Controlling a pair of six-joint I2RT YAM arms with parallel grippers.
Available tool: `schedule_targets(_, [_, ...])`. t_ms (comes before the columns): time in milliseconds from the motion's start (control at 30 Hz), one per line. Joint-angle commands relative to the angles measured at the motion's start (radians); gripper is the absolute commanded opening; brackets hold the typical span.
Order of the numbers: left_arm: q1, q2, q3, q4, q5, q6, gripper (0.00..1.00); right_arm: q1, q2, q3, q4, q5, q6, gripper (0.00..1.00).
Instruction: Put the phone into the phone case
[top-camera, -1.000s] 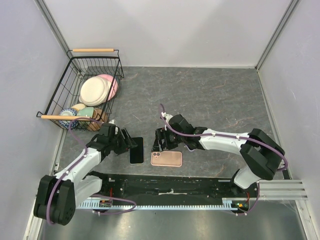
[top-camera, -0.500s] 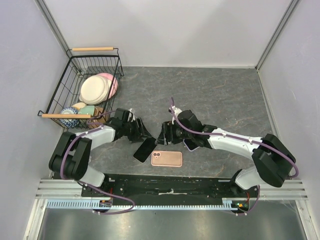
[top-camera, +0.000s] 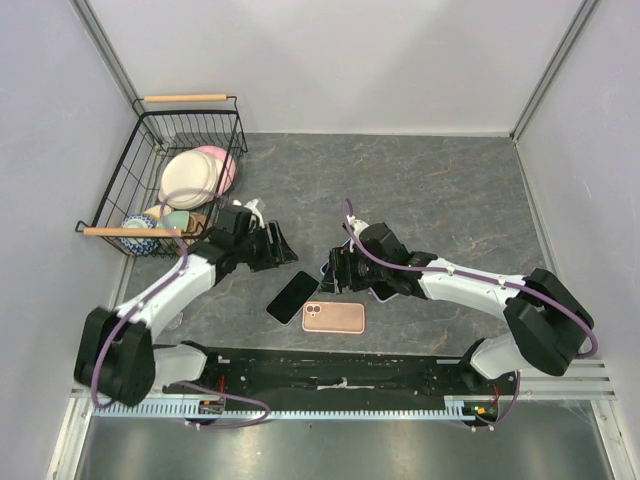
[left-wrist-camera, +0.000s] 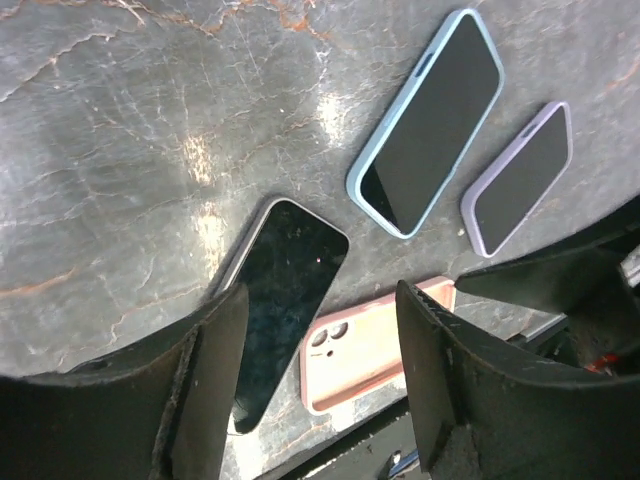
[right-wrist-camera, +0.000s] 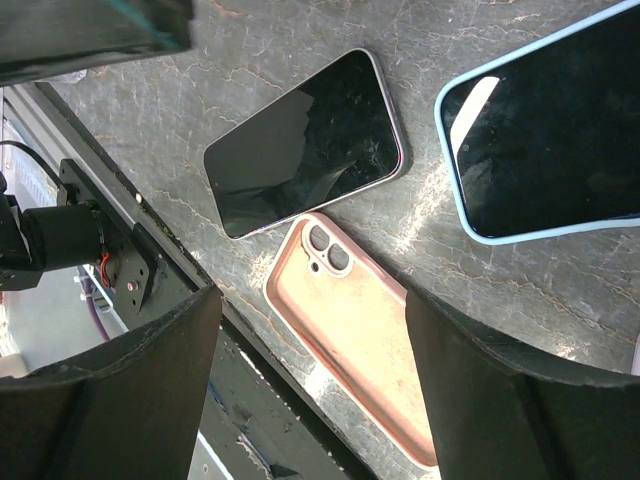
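Observation:
I should next pull my left gripper back and lower its open fingers around the phone's near end (top-camera: 281, 313) (left-wrist-camera: 246, 412), because that end is below my left gripper and back toward the base.
The phone (top-camera: 293, 296) is a bare black slab lying slanted on the grey table, screen up (left-wrist-camera: 285, 300) (right-wrist-camera: 305, 140). Just to its right, close to the near edge, lies the empty pink phone case (top-camera: 333, 318), inside up (left-wrist-camera: 370, 355) (right-wrist-camera: 370, 350). My left gripper (top-camera: 283, 250) (left-wrist-camera: 320, 400) hovers open above and beyond the phone, touching nothing. My right gripper (top-camera: 333, 272) (right-wrist-camera: 320, 390) is open too, held above the table beyond the case, with nothing between its fingers.
A phone in a blue case (left-wrist-camera: 430, 120) (right-wrist-camera: 550, 150) and one in a purple case (left-wrist-camera: 520, 175) lie under the right arm. A black wire basket (top-camera: 118, 195) of plates and bowls stands at the far left. The black base rail (top-camera: 340, 365) borders the near edge.
The phone has been turned from upright to slanted. My left gripper has drawn back from it, up and away. The right gripper has shifted slightly right.

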Motion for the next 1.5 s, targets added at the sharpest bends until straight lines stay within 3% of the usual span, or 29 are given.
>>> schedule_targets(0, [0.005,-0.211,-0.088,-0.079,-0.07,0.022,0.68,-0.004,-0.024,-0.007,0.027,-0.003,-0.019,0.82])
schedule_targets(233, [0.001,-0.574,-0.255,-0.229,-0.134,-0.137,0.65,-0.004,-0.003,-0.01,0.044,-0.014,-0.027,0.83])
schedule_targets(400, [-0.024,-0.721,-0.326,-0.264,-0.176,-0.277,0.65,-0.013,-0.01,-0.018,0.044,-0.009,-0.032,0.83])
schedule_targets(767, [-0.059,-0.663,-0.349,-0.274,-0.211,-0.317,0.64,-0.013,0.013,-0.017,0.061,-0.048,-0.018,0.84])
schedule_targets(1200, [-0.061,-0.693,-0.466,-0.196,-0.159,-0.359,0.65,-0.006,0.236,0.092,0.132,-0.101,-0.013,0.84])
schedule_targets(1467, [-0.061,-0.663,-0.532,-0.081,-0.122,-0.385,0.64,-0.006,0.359,0.158,0.126,-0.046,-0.044,0.84])
